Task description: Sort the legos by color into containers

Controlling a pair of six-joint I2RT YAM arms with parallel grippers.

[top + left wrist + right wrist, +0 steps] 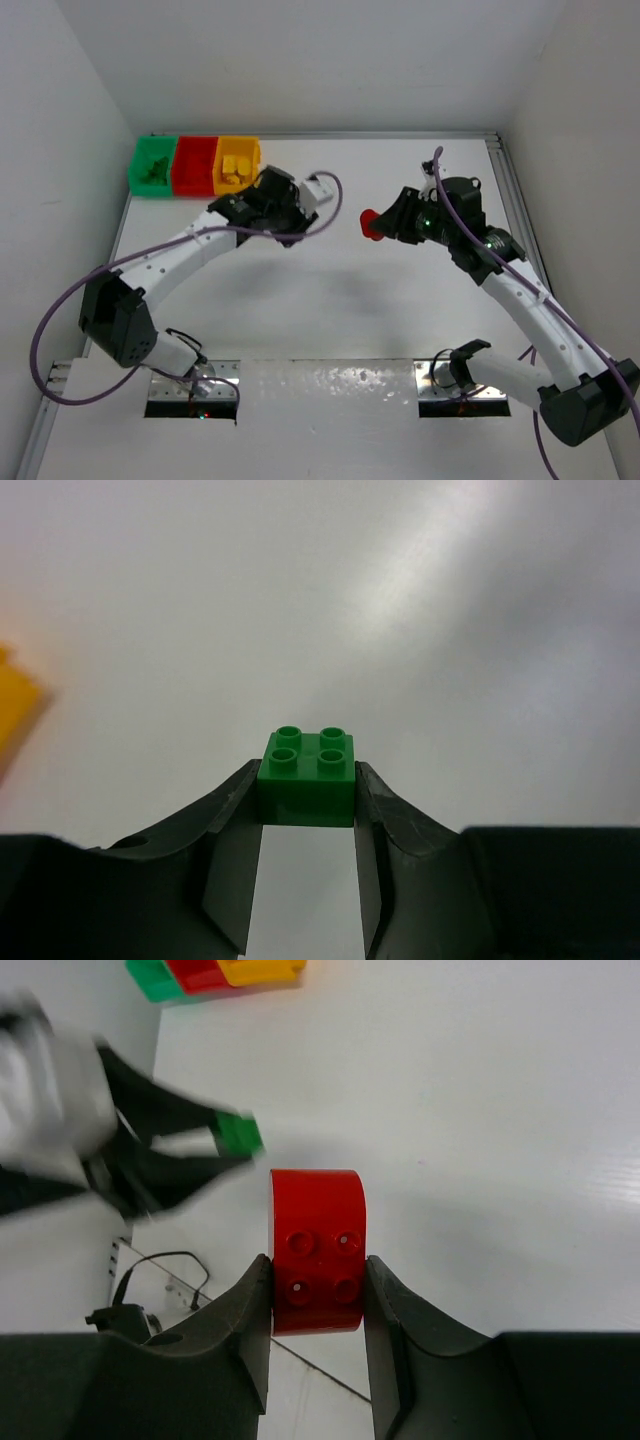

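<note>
The robot's left hand has to swing outward past the yellow and red containers and then bring the lego down over the green container (153,168), because green legos are already there.
The three joined containers, green (140,160), red (195,152) and yellow (250,150), stand at the table's back left. They also show in the right wrist view, as green (150,977), red (197,974) and yellow (262,970). Green legos (156,172) lie in the green container and yellow legos (236,166) in the yellow one. My left gripper (307,780) is shut on a small green four-stud lego (307,778), held above the table just right of the yellow container. That green lego (238,1133) also appears blurred in the right wrist view. My right gripper (317,1270) is shut on a red lego with a rounded end (316,1240), lifted over the table's middle (371,225).
A corner of the yellow container (14,715) shows at the left edge of the left wrist view. White walls close in the table on three sides. A metal rail (515,200) runs along the right edge. Purple cables (60,320) loop beside both arms.
</note>
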